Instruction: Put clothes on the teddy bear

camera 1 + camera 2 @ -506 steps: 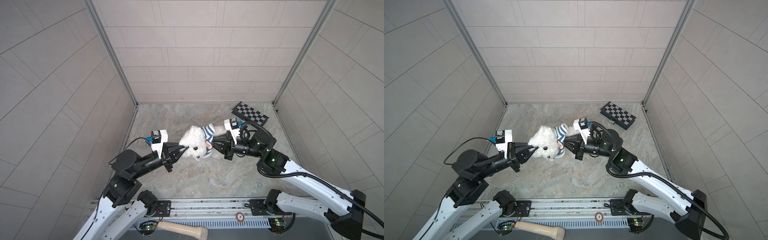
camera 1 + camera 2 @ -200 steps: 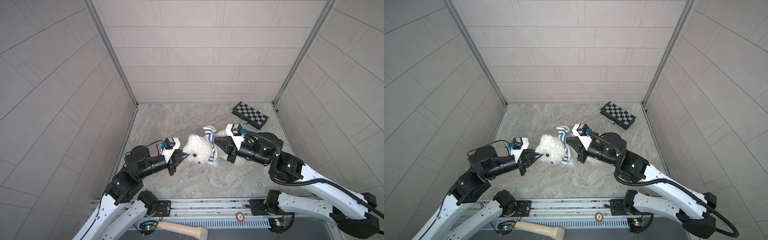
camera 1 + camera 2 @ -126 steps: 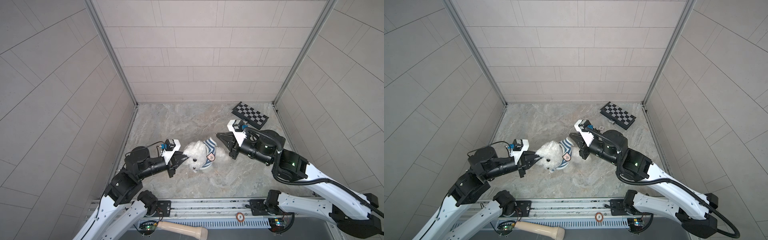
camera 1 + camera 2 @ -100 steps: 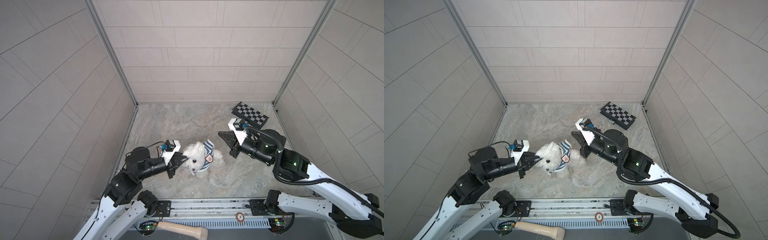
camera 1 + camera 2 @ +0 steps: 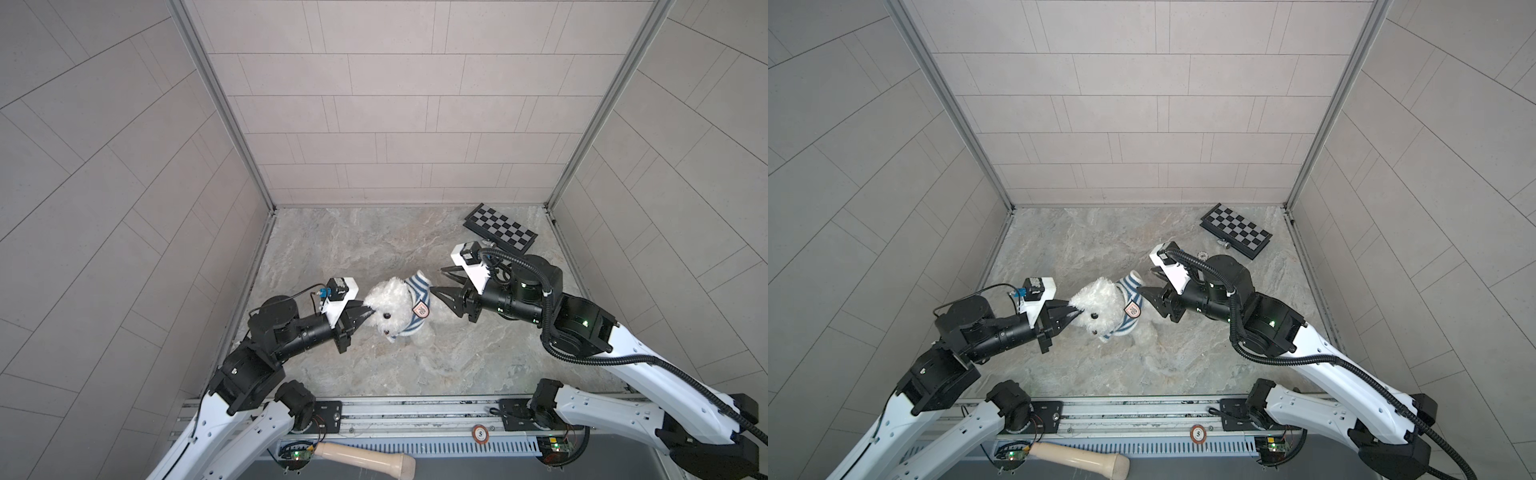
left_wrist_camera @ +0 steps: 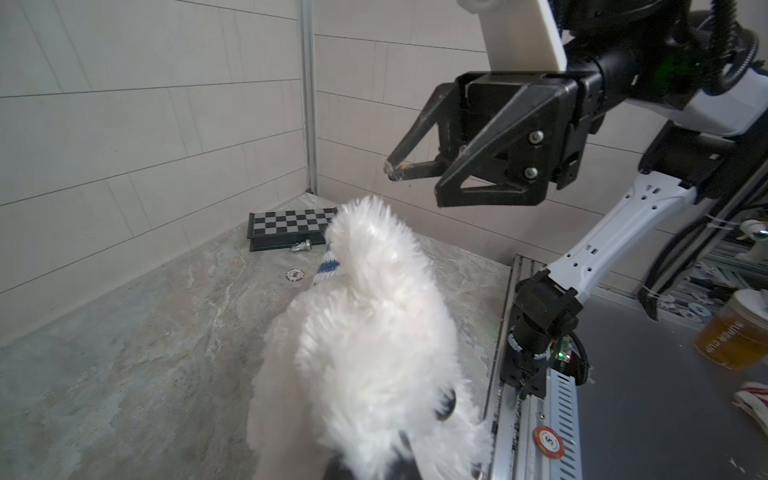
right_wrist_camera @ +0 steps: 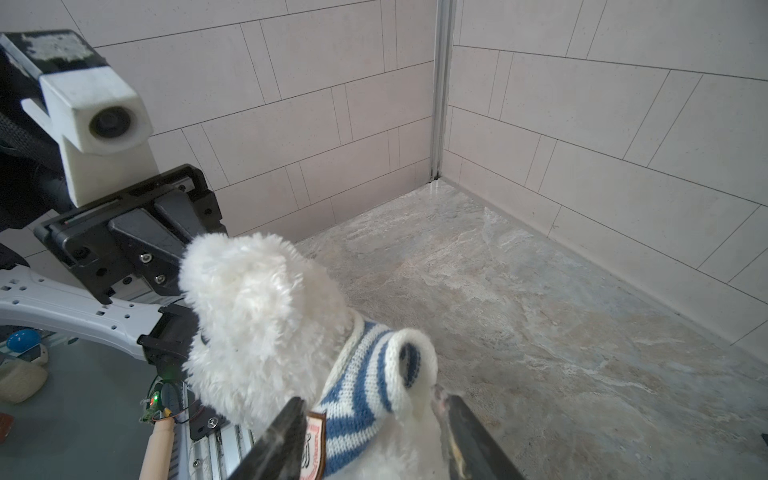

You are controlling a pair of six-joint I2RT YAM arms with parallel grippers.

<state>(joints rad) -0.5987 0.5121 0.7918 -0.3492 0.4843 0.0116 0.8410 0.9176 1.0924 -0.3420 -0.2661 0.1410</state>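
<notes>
The left gripper tips downward next, lowers the bear's upright head to the bare floor below the gripper, then releases the fur there.
The fluffy white teddy bear [image 5: 390, 299] [image 5: 1100, 301] sits mid-floor with a blue-and-white striped shirt [image 5: 417, 291] [image 5: 1129, 291] round its neck and chest. My left gripper [image 5: 365, 311] [image 5: 1073, 312] is shut on the fur at the side of the bear's head. In the left wrist view the bear [image 6: 365, 332] fills the foreground and buries the fingertips. My right gripper [image 5: 436, 279] [image 5: 1145, 279] stands open just right of the shirt. In the right wrist view its jaws flank the shirt's rolled sleeve [image 7: 409, 365] without closing on it.
A folded chessboard [image 5: 500, 227] [image 5: 1235, 230] lies at the back right, with a fallen chess piece [image 6: 302, 246] and a poker chip [image 6: 295, 274] beside it. The metal rail [image 5: 415, 411] runs along the front edge, with a wooden handle [image 5: 361, 455] below it.
My right gripper has let go of the shirt, opened and drawn back to the right. The bear has settled toward the front with the shirt on it; the left gripper keeps its hold.
</notes>
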